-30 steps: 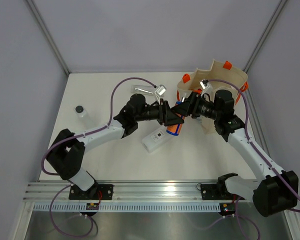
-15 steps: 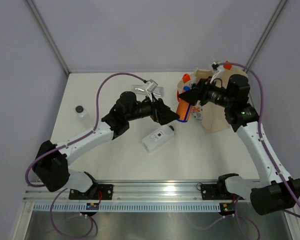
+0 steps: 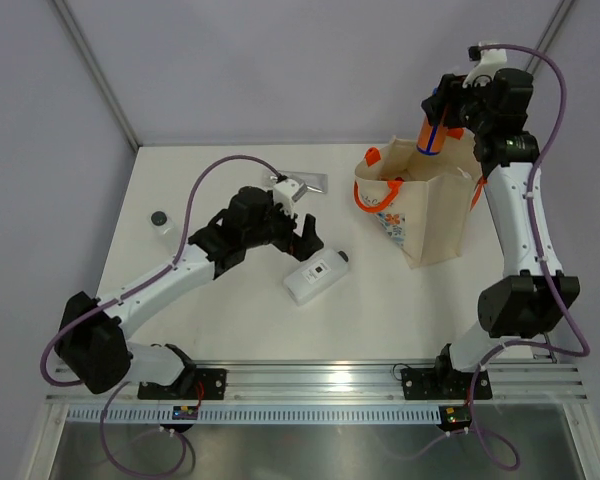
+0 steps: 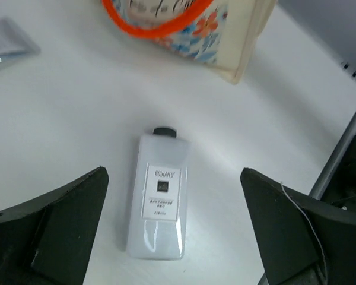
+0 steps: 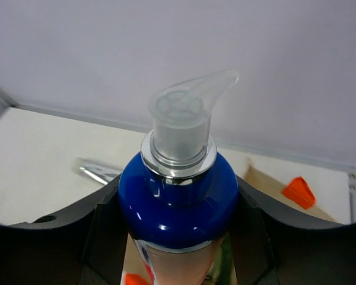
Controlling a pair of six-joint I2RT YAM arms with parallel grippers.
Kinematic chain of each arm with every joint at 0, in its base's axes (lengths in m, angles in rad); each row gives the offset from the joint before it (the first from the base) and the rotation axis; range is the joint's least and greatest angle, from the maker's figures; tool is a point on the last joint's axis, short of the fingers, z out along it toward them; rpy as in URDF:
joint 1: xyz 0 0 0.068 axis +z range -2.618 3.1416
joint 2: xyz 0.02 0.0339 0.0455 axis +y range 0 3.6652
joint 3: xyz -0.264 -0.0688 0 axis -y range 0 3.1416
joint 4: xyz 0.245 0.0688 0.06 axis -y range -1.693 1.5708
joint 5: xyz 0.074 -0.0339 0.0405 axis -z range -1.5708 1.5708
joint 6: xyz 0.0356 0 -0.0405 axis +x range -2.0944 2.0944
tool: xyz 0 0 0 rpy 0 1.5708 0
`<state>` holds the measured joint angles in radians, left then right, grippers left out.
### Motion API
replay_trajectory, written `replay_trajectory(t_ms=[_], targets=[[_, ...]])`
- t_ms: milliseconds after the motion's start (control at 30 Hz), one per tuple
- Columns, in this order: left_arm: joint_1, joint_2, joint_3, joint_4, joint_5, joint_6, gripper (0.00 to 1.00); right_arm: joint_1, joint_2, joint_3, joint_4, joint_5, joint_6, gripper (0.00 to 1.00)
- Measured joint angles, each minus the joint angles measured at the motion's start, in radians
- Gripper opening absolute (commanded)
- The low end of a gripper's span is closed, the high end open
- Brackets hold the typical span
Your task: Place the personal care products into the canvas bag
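Observation:
I will next lower the cylinder with my right gripper, fingers tipping down, to release it inside the bag. The cylinder still hangs high, and the canvas bag's opening (image 3: 421,168) is below it.
My right gripper (image 3: 440,118) is shut on the orange cylinder with blue cap (image 3: 431,135) and holds it high above the open mouth of the canvas bag (image 3: 427,212). In the right wrist view the blue cap (image 5: 178,190) and its clear pump sit between the dark fingers (image 5: 65,237). My left gripper (image 3: 305,238) hangs open and empty over the white flat bottle with black cap (image 3: 316,277). The bottle (image 4: 159,199) lies flat on the table between the spread fingers (image 4: 65,219). The silver tube (image 3: 302,184) lies behind the left arm.
A small clear bottle with a dark cap (image 3: 160,221) stands at the table's left side. The bag's orange handles (image 3: 378,195) hang over its near rim. Grey walls close the table at the back and sides.
My left gripper opened, let go of the orange cylinder and drew back left over the white bottle. My right arm lifted the cylinder from mid-air to above the bag.

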<state>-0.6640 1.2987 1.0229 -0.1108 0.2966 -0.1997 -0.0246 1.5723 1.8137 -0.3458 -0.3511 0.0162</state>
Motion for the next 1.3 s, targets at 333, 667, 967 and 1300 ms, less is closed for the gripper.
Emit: replay_trajectory(t_ms=[333,667,967,1300], targets=[[-0.171,0.243,0.051,-0.194,-0.190,0.171,0.99,-0.013,0.152,-0.139,-0.204,0.116,-0.187,0.51],[-0.265,0.491,0.189,-0.273,-0.414,0.240,0.99,-0.106,0.037,-0.140,-0.290,-0.114,-0.283,0.99],[-0.259,0.589,0.201,-0.295,-0.413,0.258,0.74,-0.107,-0.354,-0.296,-0.318,-0.435,-0.324,0.99],[-0.224,0.573,0.189,-0.261,-0.362,0.193,0.13,-0.106,-0.513,-0.616,-0.341,-0.685,-0.326,0.99]])
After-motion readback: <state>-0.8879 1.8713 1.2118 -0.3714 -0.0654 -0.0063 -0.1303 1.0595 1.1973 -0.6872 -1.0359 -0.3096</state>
